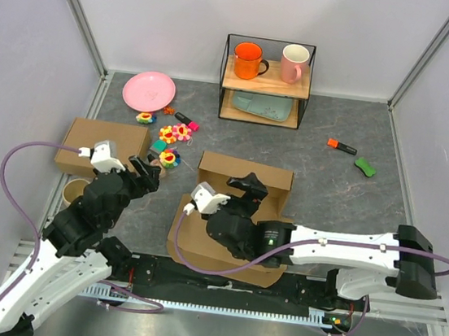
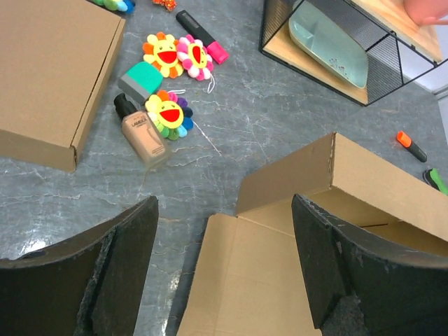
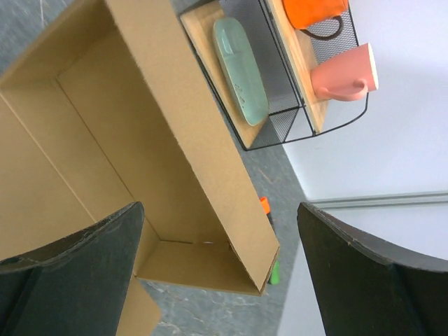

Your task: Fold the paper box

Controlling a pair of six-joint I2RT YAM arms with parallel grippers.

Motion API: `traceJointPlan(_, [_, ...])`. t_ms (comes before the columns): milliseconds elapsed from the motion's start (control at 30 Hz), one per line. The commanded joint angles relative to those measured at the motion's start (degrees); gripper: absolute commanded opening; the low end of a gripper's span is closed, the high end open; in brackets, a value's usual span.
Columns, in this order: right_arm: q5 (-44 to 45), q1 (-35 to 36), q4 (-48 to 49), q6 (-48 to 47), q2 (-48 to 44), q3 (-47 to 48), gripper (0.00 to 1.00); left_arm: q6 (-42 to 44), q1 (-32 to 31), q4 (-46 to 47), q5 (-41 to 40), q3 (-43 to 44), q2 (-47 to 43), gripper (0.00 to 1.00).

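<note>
The right gripper moves down next onto the upper edge of the box's standing side (image 1: pixel 262 171) (image 3: pixel 222 201) and closes there. That side already shows between its open fingers.
The paper box (image 1: pixel 244 175) lies in the middle of the table, partly folded. Its far wall and side flaps stand up, and a flat panel (image 1: pixel 199 243) stretches toward the arms. My right gripper (image 1: pixel 249 189) is open and hovers over the box's interior; the right wrist view shows the standing wall (image 3: pixel 175 119) between its fingers (image 3: pixel 84 266). My left gripper (image 1: pixel 145 170) is open, above the table left of the box. In the left wrist view the flat panel (image 2: pixel 259 280) lies between its spread fingers (image 2: pixel 336 266). Neither gripper holds anything.
A closed brown cardboard box (image 1: pixel 100 143) sits at the left. Flower toys (image 1: pixel 175 133) and a foundation bottle (image 2: pixel 140 129) lie to its right, and a pink plate (image 1: pixel 149 91) lies behind it. A wire shelf (image 1: pixel 266 81) with mugs stands at the back. An orange marker (image 1: pixel 342 146) lies at the right.
</note>
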Motion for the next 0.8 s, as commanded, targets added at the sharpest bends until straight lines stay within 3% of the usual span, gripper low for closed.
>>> traceJointPlan(0, [4.28,-0.54,4.06,-6.78,3.01,-2.35,0.98,-2.57,0.37,-0.79,-3.00,-1.40,-2.31,0.84])
traceJointPlan(333, [5.41,-5.90,7.47,-8.18,8.20,-0.77,0.97,-4.42,0.28,-2.20,-2.13,-4.82,-4.86,0.84])
traceJointPlan(533, [7.70,-8.01,13.81,-15.30,13.56,-0.42,0.89,-3.37,0.28,-2.81,-3.27,-5.27,-7.06,0.83])
traceJointPlan(733, [8.14,-8.98,15.04,-16.71,15.32,0.02,0.63,-2.49,0.28,-3.43,-4.32,-5.09,-8.38,0.83])
traceJointPlan(767, [8.49,-9.24,14.96,-16.89,15.32,-0.07,0.52,-2.57,0.28,-3.43,-4.32,-5.09,-8.47,0.83])
